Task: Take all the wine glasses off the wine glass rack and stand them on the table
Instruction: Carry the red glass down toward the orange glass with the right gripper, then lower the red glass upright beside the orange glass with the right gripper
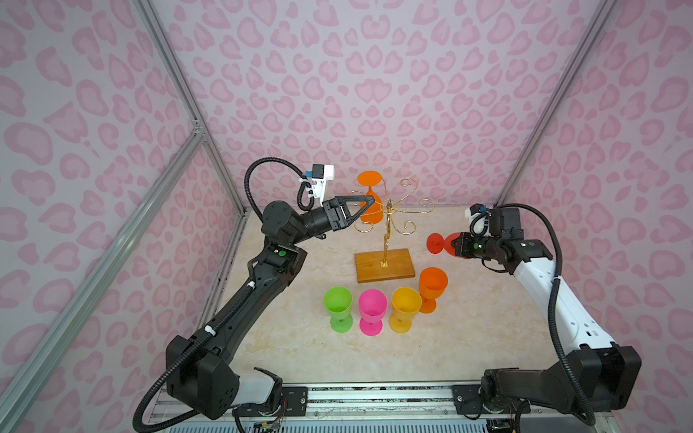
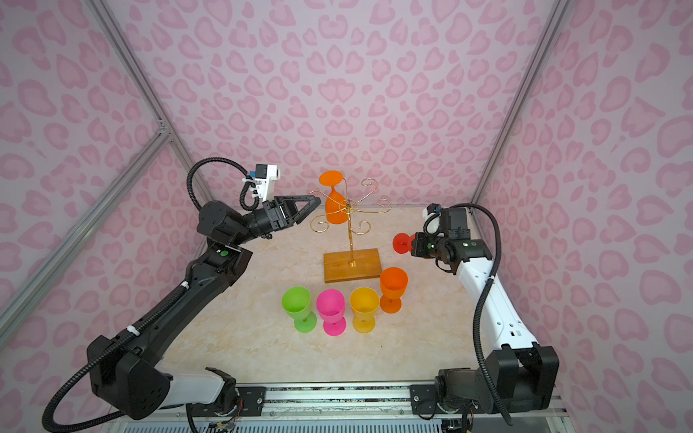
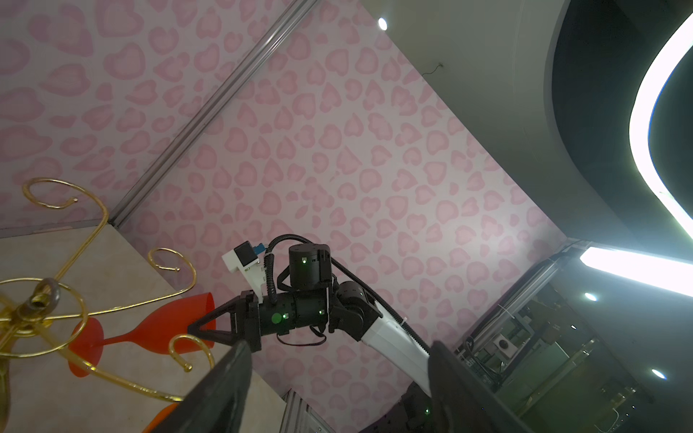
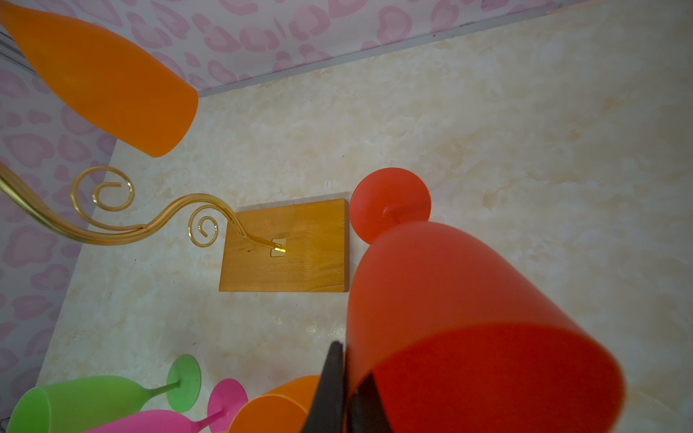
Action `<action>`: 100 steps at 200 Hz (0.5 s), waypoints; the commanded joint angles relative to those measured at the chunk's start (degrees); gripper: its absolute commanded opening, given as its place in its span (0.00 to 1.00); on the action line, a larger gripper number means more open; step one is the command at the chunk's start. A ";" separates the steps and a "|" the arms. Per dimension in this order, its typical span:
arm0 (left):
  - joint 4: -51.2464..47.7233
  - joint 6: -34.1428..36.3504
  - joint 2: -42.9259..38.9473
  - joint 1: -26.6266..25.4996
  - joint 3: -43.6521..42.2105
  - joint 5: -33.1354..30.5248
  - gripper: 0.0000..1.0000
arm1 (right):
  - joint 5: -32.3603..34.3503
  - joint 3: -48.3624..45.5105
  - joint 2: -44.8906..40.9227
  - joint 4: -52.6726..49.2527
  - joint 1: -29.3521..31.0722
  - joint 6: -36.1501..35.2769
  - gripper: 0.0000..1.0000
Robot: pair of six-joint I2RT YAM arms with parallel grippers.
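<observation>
The right gripper tilts the red glass foot-down next, lowers it toward the rack (image 1: 386, 240) onto the bare tabletop below, beside the wooden base, and releases it.
The wine glass rack (image 1: 386, 240) (image 2: 351, 240) stands mid-table on its wooden base (image 4: 285, 251). One orange wine glass (image 1: 369, 179) (image 2: 335, 212) (image 4: 105, 75) hangs upside down from a back-left arm. My left gripper (image 1: 369, 204) (image 2: 317, 204) (image 3: 337, 375) is open just left of its bowl, with nothing between the fingers (image 3: 221, 390). To the right of the rack my right gripper (image 1: 455, 243) (image 2: 414, 243) (image 4: 348, 375) is shut on the rim of a red wine glass (image 1: 435, 243) (image 2: 402, 243) (image 3: 150, 330) (image 4: 450, 300). That glass is held on its side with its foot toward the rack.
Green (image 1: 338, 305), pink (image 1: 372, 309), yellow (image 1: 404, 307) and orange (image 1: 432, 286) glasses stand upright in a row in front of the wooden base. Pink patterned walls close in the back and both sides. A metal rail (image 1: 375, 397) runs along the front.
</observation>
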 commanded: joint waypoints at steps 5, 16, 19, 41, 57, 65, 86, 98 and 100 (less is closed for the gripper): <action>-2.49 3.63 -1.49 0.29 -0.25 -0.63 0.77 | 4.00 1.70 2.59 -4.70 1.77 -3.78 0.00; -3.14 3.92 -1.66 0.41 -0.25 -0.63 0.77 | 4.55 2.47 3.59 -5.92 2.39 -4.51 0.00; -3.26 3.93 -1.69 0.40 -0.25 -0.58 0.78 | 4.69 2.63 3.82 -6.26 2.56 -4.76 0.00; -3.88 3.97 -1.59 0.51 -0.06 -0.36 0.80 | 6.20 3.77 5.89 -8.39 3.70 -5.87 0.00; -4.04 4.06 -1.58 0.52 0.02 -0.28 0.81 | 7.92 4.69 7.17 -9.77 4.70 -6.38 0.00; -4.15 4.18 -1.59 0.52 0.10 -0.22 0.81 | 8.54 5.05 7.64 -10.36 5.12 -6.60 0.00; -4.54 4.43 -1.65 0.59 0.13 -0.19 0.82 | 8.73 6.09 9.06 -11.59 5.70 -7.16 0.00; -4.76 4.61 -1.79 0.61 0.19 -0.19 0.82 | 8.65 6.59 9.64 -12.05 5.85 -7.44 0.00; -4.77 4.62 -1.73 0.61 0.19 -0.19 0.82 | 8.66 6.63 9.73 -12.05 5.92 -7.51 0.00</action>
